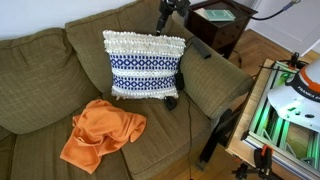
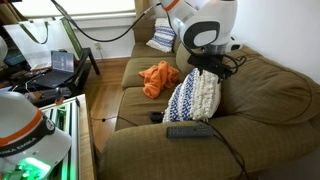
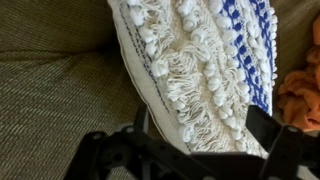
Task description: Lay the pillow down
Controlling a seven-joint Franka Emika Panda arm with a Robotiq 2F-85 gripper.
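Note:
I should next lower my gripper onto the tufted trim along the pillow's top edge (image 1: 157, 43) (image 3: 200, 128) just below it, since the trim shows between its open fingers.
A white pillow with blue patterned bands and tufted fringe (image 1: 145, 65) stands upright on the olive sofa (image 1: 40, 70), leaning near the armrest. It shows in both exterior views (image 2: 195, 98) and fills the wrist view (image 3: 200, 60). My gripper (image 1: 164, 26) is at the pillow's top edge (image 2: 205, 66). In the wrist view its two fingers (image 3: 202, 135) are apart, one on each side of the pillow's upper edge, and the pillow does not look squeezed.
An orange cloth (image 1: 100, 132) lies crumpled on the seat cushion (image 2: 158, 77). A dark remote (image 2: 188, 131) lies on the armrest and a small black object (image 1: 171, 102) by the pillow's base. A second patterned pillow (image 2: 160, 38) sits at the sofa's far end. A cable runs over the armrest.

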